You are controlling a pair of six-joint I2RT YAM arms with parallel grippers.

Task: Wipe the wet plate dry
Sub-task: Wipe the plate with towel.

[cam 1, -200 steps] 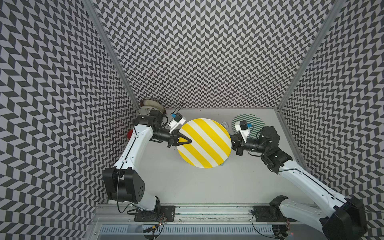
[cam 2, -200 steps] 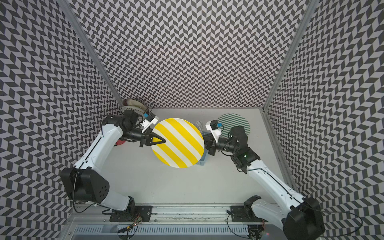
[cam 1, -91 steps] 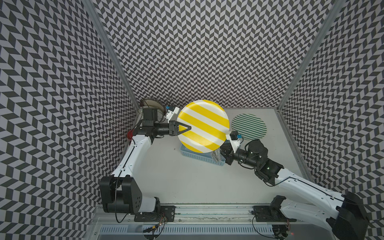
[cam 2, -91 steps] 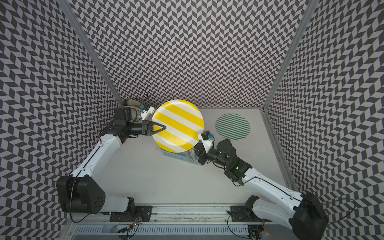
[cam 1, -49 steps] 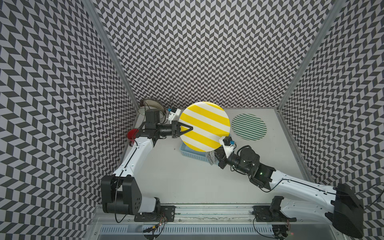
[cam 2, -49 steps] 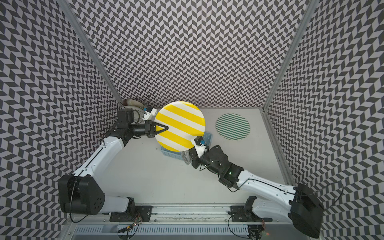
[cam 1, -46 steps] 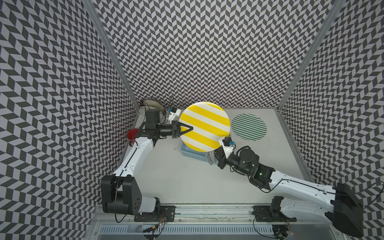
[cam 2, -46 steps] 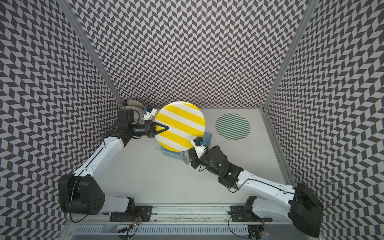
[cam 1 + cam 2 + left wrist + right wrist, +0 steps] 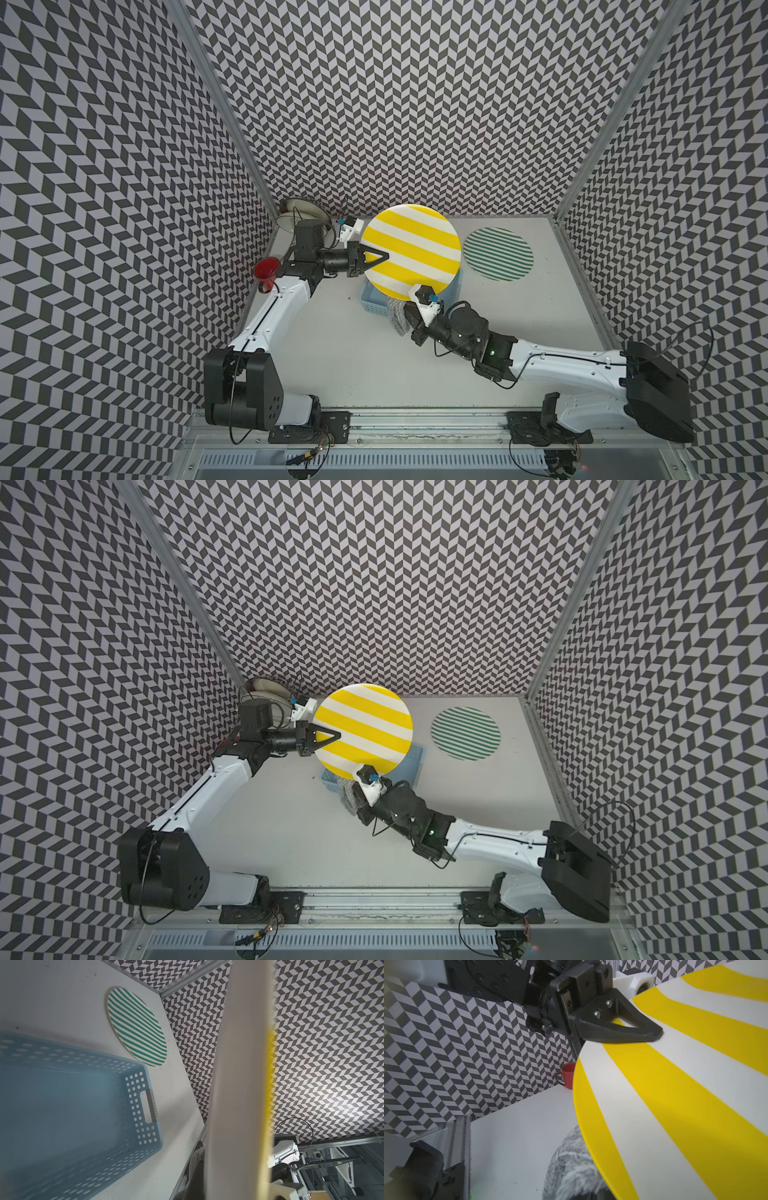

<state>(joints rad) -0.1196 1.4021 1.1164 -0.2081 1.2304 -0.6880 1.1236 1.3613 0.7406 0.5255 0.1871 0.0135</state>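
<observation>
My right gripper wipes up over the plate's striped side next, then lowers to release the cloth there, as the tabletop short of the green-striped disc looks bare.
A round plate (image 9: pixel 411 249) (image 9: pixel 363 727) with yellow and white stripes hangs tilted above a blue basket (image 9: pixel 370 297). My left gripper (image 9: pixel 386 253) (image 9: pixel 338 734) is shut on its left rim, one black finger (image 9: pixel 623 1028) lying across the striped face. The left wrist view shows the plate (image 9: pixel 239 1084) edge-on, pale underside toward the camera. My right gripper (image 9: pixel 409 318) (image 9: pixel 361 802) is shut on a fluffy grey cloth (image 9: pixel 397 318) (image 9: pixel 571 1167). The cloth sits at the plate's near edge, partly tucked under it. The right fingers are hidden by the cloth.
The perforated blue basket (image 9: pixel 145 1084) stands under the plate. A flat green-striped disc (image 9: pixel 498 254) (image 9: pixel 137 1026) lies at the back right. By the left wall stand a red cup (image 9: pixel 266 270) (image 9: pixel 568 1075) and a bowl (image 9: pixel 301 208) in the back corner.
The right arm has swung left and toward the front with the cloth, from the plate's right side to its near edge. The plate has turned slightly in the left gripper.
</observation>
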